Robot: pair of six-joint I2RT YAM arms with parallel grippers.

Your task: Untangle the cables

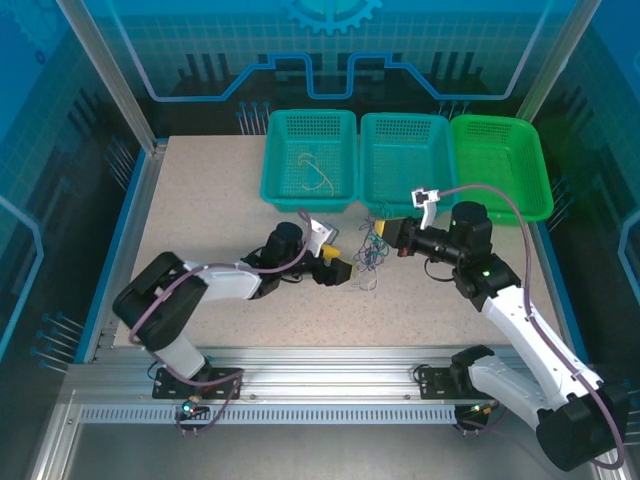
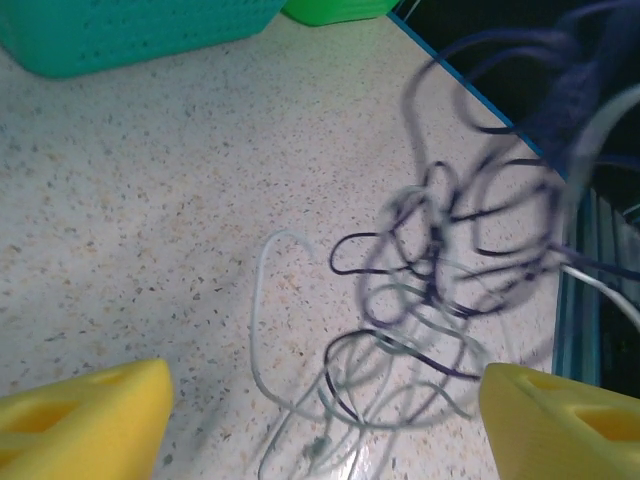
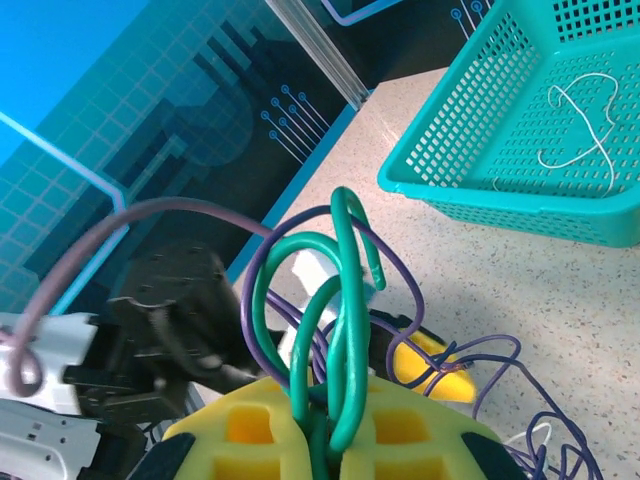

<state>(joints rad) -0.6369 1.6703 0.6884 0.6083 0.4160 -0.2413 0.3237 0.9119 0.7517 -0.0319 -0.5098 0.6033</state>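
Observation:
The left gripper will next move down toward the clump, and then it will close its fingers on the pale wire's outer loop (image 2: 256,325).
The cables (image 1: 367,256) form a loose clump of thin purple, green and pale wires hanging from my right gripper above the table in front of the baskets. My right gripper (image 1: 382,233) is shut on the green cables (image 3: 342,320), which loop up from between its yellow fingers (image 3: 250,425), with purple strands (image 3: 400,275) draped around them. My left gripper (image 1: 340,263) stands open just left of the clump. In the left wrist view the left gripper (image 2: 325,405) hangs low over the table, its yellow fingers (image 2: 85,415) wide apart, with purple and pale loops (image 2: 420,290) lying between and beyond them.
Behind the clump stand two teal baskets (image 1: 300,200) (image 1: 400,205) and a green basket (image 1: 500,121). The left teal basket (image 3: 470,170) holds one pale cable (image 3: 580,130) (image 1: 318,172). The table's right edge (image 2: 575,300) lies well away from the tangle.

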